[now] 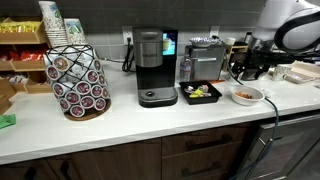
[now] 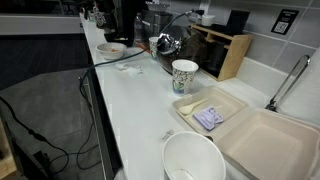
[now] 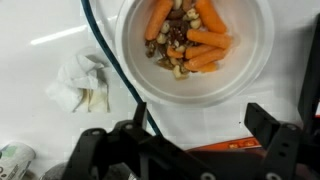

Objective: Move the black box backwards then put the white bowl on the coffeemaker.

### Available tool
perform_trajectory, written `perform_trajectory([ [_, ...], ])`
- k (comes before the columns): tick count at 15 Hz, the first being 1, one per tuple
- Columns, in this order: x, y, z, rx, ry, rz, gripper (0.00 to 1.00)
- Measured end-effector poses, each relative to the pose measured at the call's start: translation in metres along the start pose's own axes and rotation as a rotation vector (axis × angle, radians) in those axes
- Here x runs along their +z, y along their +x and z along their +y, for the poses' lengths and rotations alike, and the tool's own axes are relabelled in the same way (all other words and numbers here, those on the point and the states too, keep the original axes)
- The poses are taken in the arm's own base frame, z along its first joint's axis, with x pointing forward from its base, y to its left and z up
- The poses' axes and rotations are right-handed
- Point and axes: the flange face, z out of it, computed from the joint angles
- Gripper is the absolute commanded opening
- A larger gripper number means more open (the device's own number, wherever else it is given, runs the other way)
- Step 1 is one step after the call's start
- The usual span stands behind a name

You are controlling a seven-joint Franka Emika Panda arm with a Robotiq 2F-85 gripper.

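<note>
My gripper moves toward the left in the wrist view next and lowers onto the bowl's rim beside the cable, since this rim stands clear of the carrots.
The black box [image 1: 200, 92] with colourful packets sits on the white counter just right of the coffeemaker [image 1: 150, 66]. The white bowl [image 1: 246, 95] stands right of the box and holds carrots and nuts, as the wrist view [image 3: 195, 45] shows. It also appears far back in an exterior view [image 2: 110, 48]. My gripper [image 1: 244, 72] hangs just above and behind the bowl. In the wrist view my gripper [image 3: 200, 120] is open and empty, with both fingers apart on the near side of the bowl and not touching it.
A boxy silver machine [image 1: 205, 55] stands behind the black box. A pod carousel [image 1: 78, 78] stands at the left. A crumpled napkin [image 3: 85, 82] and a dark cable [image 3: 110, 60] lie beside the bowl. A paper cup [image 2: 184, 75], a foam container [image 2: 255, 140] and a second paper cup sit further along the counter.
</note>
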Motion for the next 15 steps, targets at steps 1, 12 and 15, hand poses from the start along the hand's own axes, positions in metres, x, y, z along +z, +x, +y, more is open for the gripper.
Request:
perform_trajectory([
  [1, 0.001, 0.001, 0.002, 0.017, 0.003, -0.012, 1.00],
  [12, 0.035, 0.018, 0.069, 0.010, 0.150, -0.211, 1.00],
  [15, 0.043, 0.019, 0.083, 0.017, 0.172, -0.236, 1.00],
])
